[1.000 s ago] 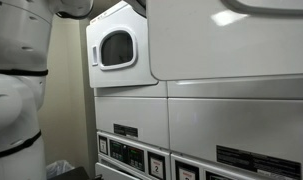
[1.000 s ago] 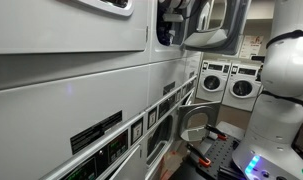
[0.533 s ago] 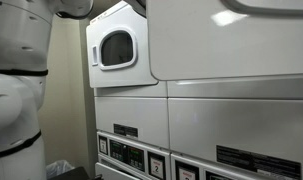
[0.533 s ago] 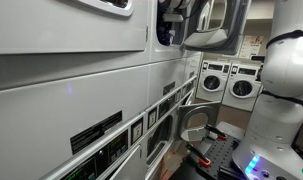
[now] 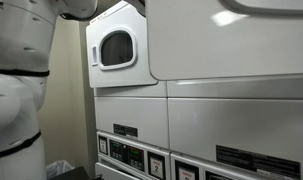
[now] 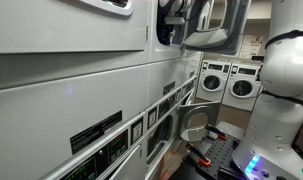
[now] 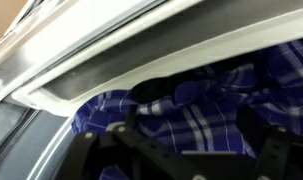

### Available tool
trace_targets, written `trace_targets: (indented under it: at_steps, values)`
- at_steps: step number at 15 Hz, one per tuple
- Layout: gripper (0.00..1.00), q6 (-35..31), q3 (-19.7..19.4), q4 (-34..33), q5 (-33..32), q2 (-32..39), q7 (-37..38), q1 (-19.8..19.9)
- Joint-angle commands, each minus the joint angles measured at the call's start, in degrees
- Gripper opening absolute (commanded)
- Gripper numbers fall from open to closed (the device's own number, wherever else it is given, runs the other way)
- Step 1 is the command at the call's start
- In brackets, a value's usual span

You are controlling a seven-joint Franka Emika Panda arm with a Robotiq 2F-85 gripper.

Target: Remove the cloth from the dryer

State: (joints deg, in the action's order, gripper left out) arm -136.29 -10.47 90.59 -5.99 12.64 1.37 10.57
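The bunched plaid cloth [image 7: 196, 117] below the drum opening's rim gets my gripper next, deeper in the dryer, fingers spread, since its folds still lie beyond the open fingers.
In the wrist view a blue and white plaid cloth [image 7: 191, 110] lies bunched inside the dryer, under the white and grey rim of the drum opening [image 7: 141, 60]. My gripper [image 7: 189, 135] is at the opening with its two dark fingers spread wide. The cloth lies between and beyond them. The dryer's white door with its round window [image 5: 118, 48] stands open in an exterior view. In an exterior view the gripper [image 6: 169, 25] reaches into the upper dryer beside the open door [image 6: 206, 28]. The cloth is partly visible in one exterior view.
Stacked white machines form a wall with control panels [image 5: 126, 155] low down. My white arm [image 5: 16, 90] stands close by, and its base [image 6: 281, 90] also shows. More machines [image 6: 229, 83] stand at the far wall, and a lower door [image 6: 194, 122] hangs open.
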Motion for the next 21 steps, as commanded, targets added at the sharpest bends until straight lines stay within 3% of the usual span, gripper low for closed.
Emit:
trace_targets:
  at_steps: [1, 8, 17, 18, 19, 21]
  values:
    - [1.00, 0.24, 0.01, -0.36, 0.13, 0.11, -0.17, 0.04]
    - [1.00, -1.12, 0.05, -3.61, 1.85, 4.04, -1.76, 1.48]
    - [1.00, -5.70, 2.02, -13.35, 7.86, 12.07, -5.10, 4.40]
    - [0.75, -5.75, 2.32, -13.90, 8.44, 12.60, -5.66, 4.77]
    - [0.74, -5.67, 2.59, -14.35, 9.09, 13.05, -6.32, 5.11]
    - [0.58, -6.12, 2.95, -15.04, 10.24, 13.82, -7.22, 5.68]
